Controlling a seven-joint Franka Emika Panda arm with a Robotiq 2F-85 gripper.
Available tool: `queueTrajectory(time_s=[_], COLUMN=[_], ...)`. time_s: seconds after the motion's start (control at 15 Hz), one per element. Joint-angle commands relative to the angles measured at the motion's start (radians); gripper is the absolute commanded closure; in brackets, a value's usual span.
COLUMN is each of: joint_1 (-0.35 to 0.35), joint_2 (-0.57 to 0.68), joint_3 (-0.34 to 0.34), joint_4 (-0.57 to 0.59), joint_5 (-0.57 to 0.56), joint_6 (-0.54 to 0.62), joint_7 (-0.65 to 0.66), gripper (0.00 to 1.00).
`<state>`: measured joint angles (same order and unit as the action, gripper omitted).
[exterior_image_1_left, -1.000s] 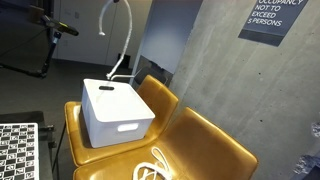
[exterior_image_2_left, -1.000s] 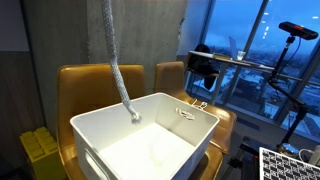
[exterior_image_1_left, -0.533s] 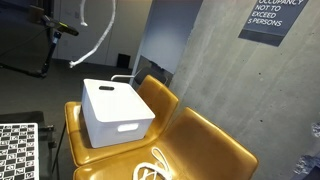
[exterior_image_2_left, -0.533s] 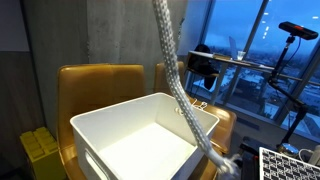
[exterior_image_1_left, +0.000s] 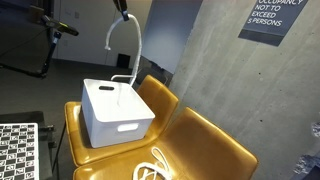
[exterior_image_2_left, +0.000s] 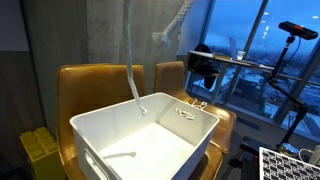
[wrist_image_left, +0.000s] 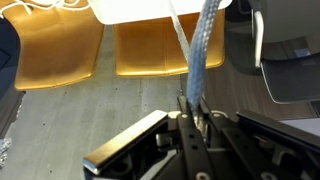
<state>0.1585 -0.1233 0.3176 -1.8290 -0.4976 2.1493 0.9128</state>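
Note:
The rope's long end already dips into the white bin (wrist_image_left: 150, 10), so I will lower my gripper a little over the bin's open top and let go of the rope there.
My gripper (wrist_image_left: 190, 108) is shut on a white braided rope (wrist_image_left: 202, 50) and is high above the chairs, just entering the top of an exterior view (exterior_image_1_left: 122, 7). From it the rope (exterior_image_1_left: 134, 45) arches over and hangs down. Its long end (exterior_image_2_left: 131, 70) dips into the white plastic bin (exterior_image_1_left: 115, 112), while a short frayed end (exterior_image_2_left: 160, 38) dangles in the air. The bin (exterior_image_2_left: 150, 140) sits on a mustard-yellow chair (exterior_image_1_left: 160, 98). In the wrist view the bin (wrist_image_left: 150, 10) lies far below, at the top edge.
A second coil of white rope (exterior_image_1_left: 152, 168) lies on the neighbouring yellow chair (exterior_image_1_left: 205, 150). A checkerboard (exterior_image_1_left: 18, 150) stands near the chairs. A camera on a tripod (exterior_image_1_left: 50, 25) stands off to the side, in front of the large windows. Yellow blocks (exterior_image_2_left: 40, 152) lie beside the chairs.
The rope has been swinging. Half a second ago it had swung out beside the bin. Now it hangs back over the bin with its long end inside.

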Motion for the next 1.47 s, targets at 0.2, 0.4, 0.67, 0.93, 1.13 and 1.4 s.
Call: queueTrajectory(time_s=[0.2,0.4,0.67,0.93,1.13,1.4], joint_1=[0.008,0.006,-0.021,-0.091,-0.158,-0.241], joint_2=[0.082,0.09,0.085,0.114,0.178,0.352], joint_3=[-0.045,-0.067,-0.123,-0.216,-0.298,-0.405], joint_4=[0.012,-0.004,-0.083,-0.206,-0.248,-0.199], joint_5=[0.017,0.022,0.044,0.02,0.027,0.108], joint_6=[0.009,0.006,0.025,0.076,0.117,0.188], joint_7=[-0.01,-0.02,-0.047,-0.09,-0.139,-0.249], gripper=[0.63,0.42,0.14,0.0,0.0,0.0])
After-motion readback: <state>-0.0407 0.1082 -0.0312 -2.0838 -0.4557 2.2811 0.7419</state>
